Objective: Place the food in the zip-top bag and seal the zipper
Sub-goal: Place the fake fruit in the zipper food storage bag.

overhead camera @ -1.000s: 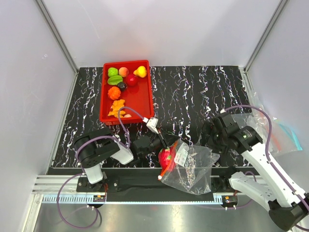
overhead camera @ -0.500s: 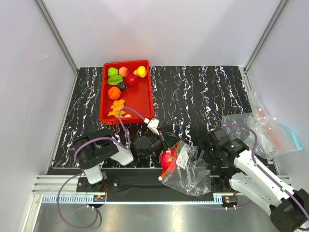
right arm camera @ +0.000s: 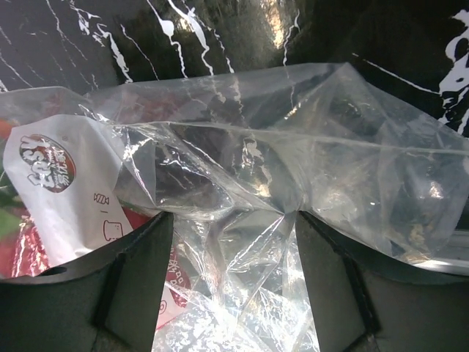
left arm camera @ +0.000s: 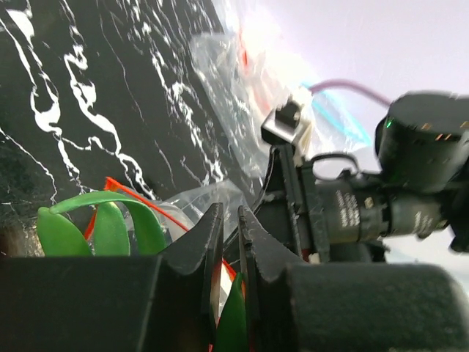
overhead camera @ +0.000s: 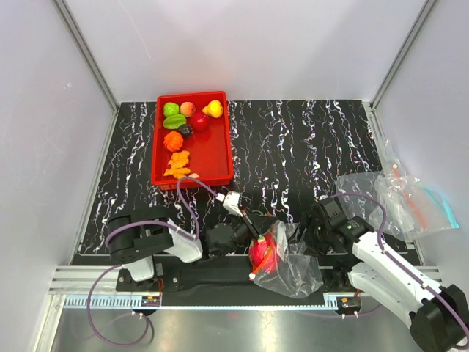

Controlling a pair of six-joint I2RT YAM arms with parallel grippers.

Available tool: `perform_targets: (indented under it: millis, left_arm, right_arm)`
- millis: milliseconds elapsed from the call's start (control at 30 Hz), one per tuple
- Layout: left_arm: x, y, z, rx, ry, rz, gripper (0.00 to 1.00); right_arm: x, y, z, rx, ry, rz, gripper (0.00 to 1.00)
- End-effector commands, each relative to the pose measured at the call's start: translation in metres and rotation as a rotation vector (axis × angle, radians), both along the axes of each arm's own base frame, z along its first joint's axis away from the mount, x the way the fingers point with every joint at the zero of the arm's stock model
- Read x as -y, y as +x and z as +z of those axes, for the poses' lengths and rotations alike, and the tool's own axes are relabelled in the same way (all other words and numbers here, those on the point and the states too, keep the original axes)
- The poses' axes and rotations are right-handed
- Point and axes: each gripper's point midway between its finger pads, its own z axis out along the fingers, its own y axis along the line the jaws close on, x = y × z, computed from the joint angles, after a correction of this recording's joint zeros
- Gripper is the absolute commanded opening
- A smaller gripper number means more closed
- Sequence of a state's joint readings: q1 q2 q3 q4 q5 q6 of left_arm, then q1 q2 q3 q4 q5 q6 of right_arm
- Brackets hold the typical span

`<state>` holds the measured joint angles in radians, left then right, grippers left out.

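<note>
The magenta fruit sits below the left gripper's fingertips, so the left gripper will next stay over the bag's opening [left arm camera: 173, 221] and open its fingers to release the green leaf.
The zip-top bag [overhead camera: 297, 257] lies crumpled at the table's near edge, between my two grippers. My left gripper [overhead camera: 264, 232] is shut on a green leaf of the magenta fruit [overhead camera: 264, 253], which sits at the bag's mouth. In the left wrist view the jaws [left arm camera: 229, 214] stand nearly closed on that leaf, and the orange-red zipper [left arm camera: 139, 199] runs beside more green leaves [left arm camera: 110, 224]. My right gripper [overhead camera: 317, 224] is open over the bag's right side. In the right wrist view its fingers [right arm camera: 234, 220] straddle clear film [right arm camera: 242, 169].
The red tray [overhead camera: 212, 158] stands at the back left and holds the other food, among it green [overhead camera: 172, 110], yellow [overhead camera: 213, 108], red [overhead camera: 198, 121] and orange [overhead camera: 174, 139] pieces. A blue-tinted clear bag [overhead camera: 410, 202] lies at the right edge.
My right gripper has come down and left onto the bag. My left gripper has pushed the magenta fruit nearer the front edge, and the bag has bunched up.
</note>
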<state>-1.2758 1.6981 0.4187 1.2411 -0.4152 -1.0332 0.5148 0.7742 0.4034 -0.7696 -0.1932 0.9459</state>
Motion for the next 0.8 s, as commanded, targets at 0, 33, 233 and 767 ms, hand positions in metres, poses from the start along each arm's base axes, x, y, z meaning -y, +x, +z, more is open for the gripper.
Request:
perform_targets:
  millis: [0, 33, 233, 767]
  left_arm:
    - [-0.014, 0.022, 0.064, 0.044, -0.188, 0.178, 0.0]
    - [-0.019, 0.027, 0.063, 0.059, -0.153, 0.216, 0.0]
    - [-0.02, 0.033, 0.056, 0.045, -0.149, 0.304, 0.0]
    - [0.004, -0.006, 0.031, 0.097, -0.057, 0.213, 0.11]
  right_arm:
    - [-0.007, 0.007, 0.007, 0.044, 0.056, -0.02, 0.74]
    - [-0.008, 0.007, 0.009, 0.052, 0.063, -0.019, 0.74]
    - [0.001, 0.008, 0.007, 0.053, 0.015, -0.033, 0.71]
    - [-0.012, 0.015, 0.02, 0.077, 0.065, 0.008, 0.66]
